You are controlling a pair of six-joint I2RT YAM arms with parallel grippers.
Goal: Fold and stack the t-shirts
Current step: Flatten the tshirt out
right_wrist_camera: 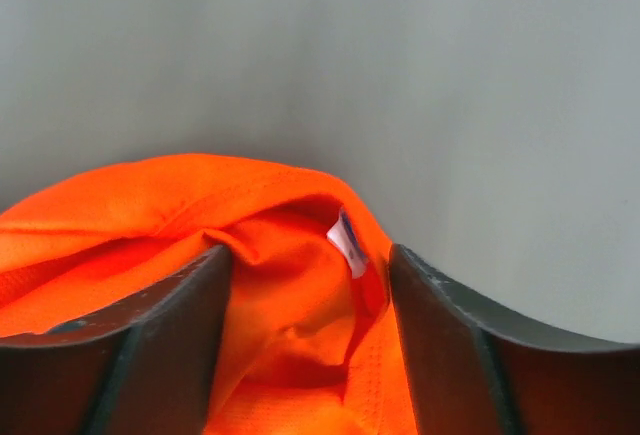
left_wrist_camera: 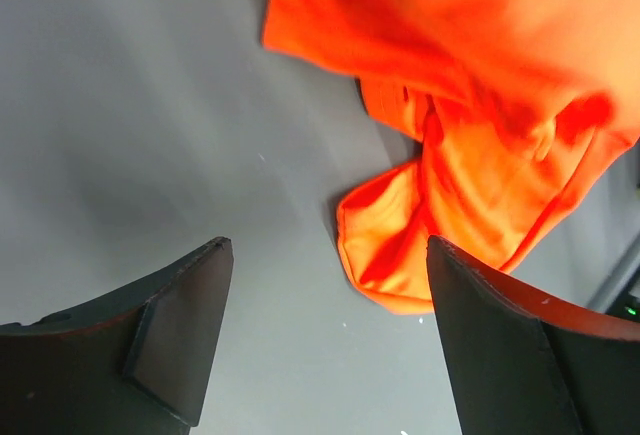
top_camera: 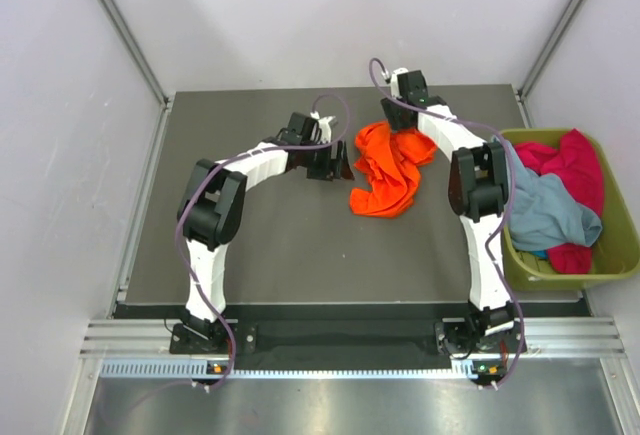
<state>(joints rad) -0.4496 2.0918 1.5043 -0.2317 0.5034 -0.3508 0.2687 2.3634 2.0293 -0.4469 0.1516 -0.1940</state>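
Note:
The orange shirt's near corner sticks out from the crumpled folds, so the robot's left gripper should next go down onto that corner, toward the right in the top view.
A bright orange t-shirt [top_camera: 385,170] lies crumpled at the back middle of the table. My left gripper [top_camera: 340,163] is open and empty just left of it. In the left wrist view [left_wrist_camera: 327,245] a corner of the orange shirt shows between the fingers, and the rest of the shirt [left_wrist_camera: 480,105] is beyond and to the right. My right gripper [top_camera: 400,123] is at the shirt's far edge. In the right wrist view [right_wrist_camera: 305,255] it is open, with the orange collar and its white label [right_wrist_camera: 345,240] between the fingers. A grey-blue shirt [top_camera: 545,210] and a magenta-red shirt [top_camera: 575,160] lie in the bin.
The olive-green bin [top_camera: 620,255] stands at the table's right edge, beside the right arm. White enclosure walls and metal posts surround the dark table [top_camera: 280,245]. A purple cable loops over each arm.

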